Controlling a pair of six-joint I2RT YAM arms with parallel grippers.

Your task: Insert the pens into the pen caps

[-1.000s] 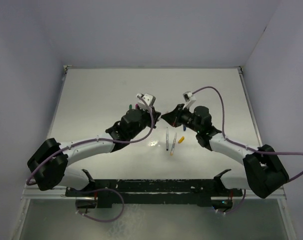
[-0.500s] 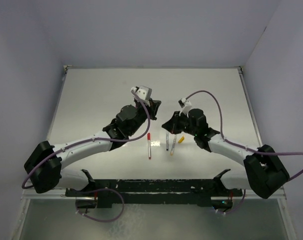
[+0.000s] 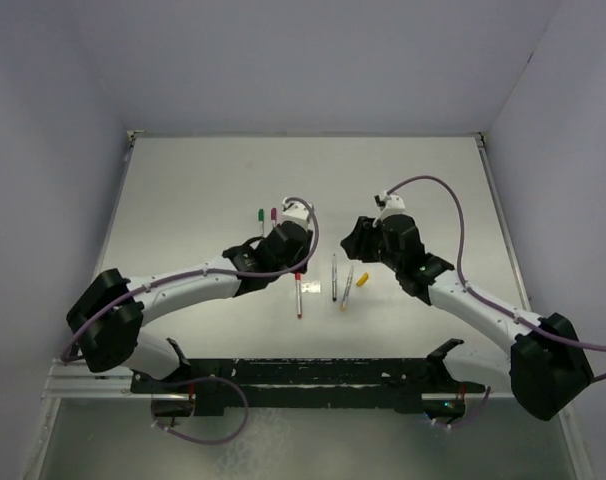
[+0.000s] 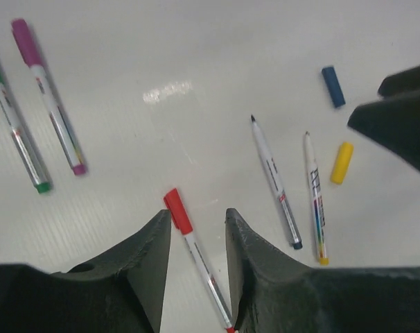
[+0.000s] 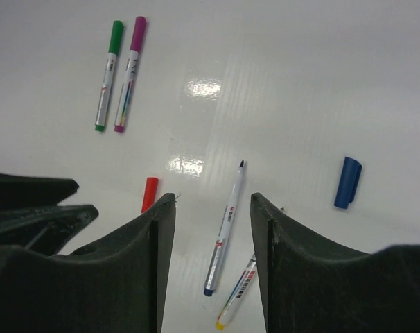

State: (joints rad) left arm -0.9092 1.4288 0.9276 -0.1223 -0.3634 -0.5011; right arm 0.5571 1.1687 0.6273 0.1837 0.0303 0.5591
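Note:
The left gripper moves down and back together next, onto the red-capped pen's body (image 3: 299,296) (image 4: 206,273), which lies below and nearer my base.
A red-capped pen (image 4: 196,257) lies flat on the table (image 3: 203,190) between the fingers of my open left gripper (image 4: 198,216), which hovers over it without touching. In the top view that red pen (image 3: 299,297) sits just below the left gripper (image 3: 299,262). My right gripper (image 5: 212,201) is open above an uncapped blue-ended pen (image 5: 224,232), with a yellow-ended pen (image 5: 236,291) beside it. The loose blue cap (image 5: 348,182) and the yellow cap (image 4: 342,162) rest on the table to the right. Green (image 5: 107,76) and magenta (image 5: 129,75) capped pens lie side by side further back.
The right gripper (image 3: 355,240) and the left one stand close together at the table's middle. Purple cables loop over both wrists. White walls border the table at the left (image 3: 123,190) and the right. A black rail (image 3: 303,375) runs along the near edge.
The grippers, nearly tip to tip a second ago, have moved further apart and both jaws have opened. The red-capped pen now lies on the table, and the left gripper has dropped down over it.

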